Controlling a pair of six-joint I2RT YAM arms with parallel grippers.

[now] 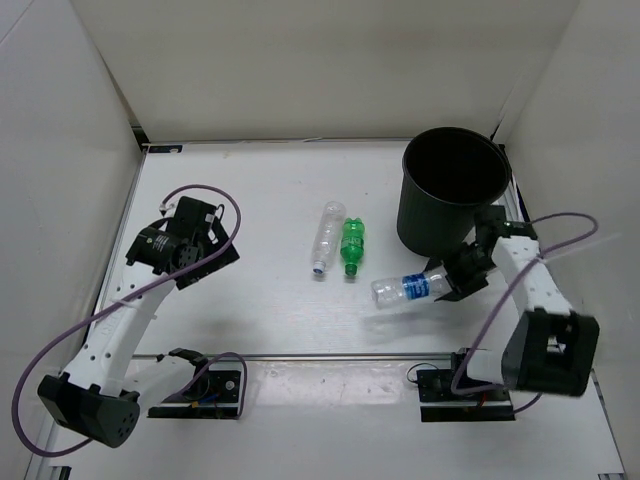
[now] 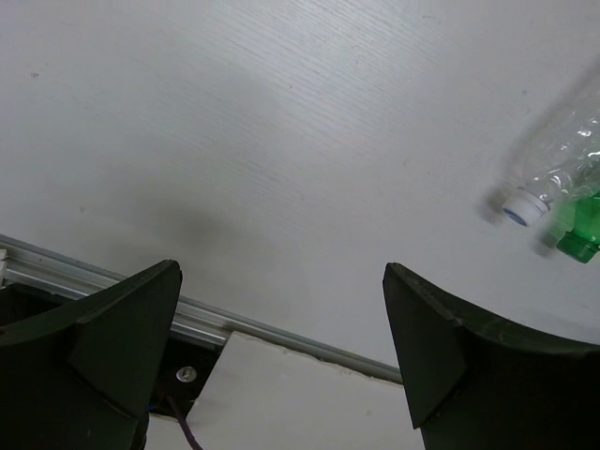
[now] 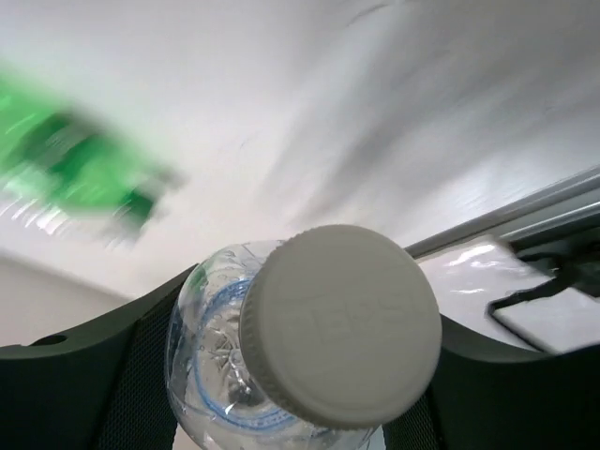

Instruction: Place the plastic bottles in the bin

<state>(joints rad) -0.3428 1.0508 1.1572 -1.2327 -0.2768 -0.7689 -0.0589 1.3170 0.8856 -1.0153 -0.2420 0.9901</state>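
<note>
I will lift my right gripper's bottle outward over the bin's opening (image 1: 457, 166), which is higher, and release it next.
My right gripper (image 1: 455, 280) is shut on a clear bottle with a blue label (image 1: 408, 288), holding it level just in front of the bin (image 1: 455, 190), a tall black bucket at the back right. In the right wrist view the bottle's white cap (image 3: 342, 323) fills the space between the fingers (image 3: 300, 375). A plain clear bottle (image 1: 326, 238) and a green bottle (image 1: 352, 246) lie side by side mid-table; both show in the left wrist view (image 2: 553, 173) (image 2: 581, 230). My left gripper (image 1: 205, 240) (image 2: 281, 356) is open and empty at the left. No fourth bottle shows.
White walls enclose the table on three sides. A metal rail (image 1: 320, 357) runs along the near edge, with the two arm bases (image 1: 205, 390) (image 1: 465, 390) in front of it. Cables loop beside both arms.
</note>
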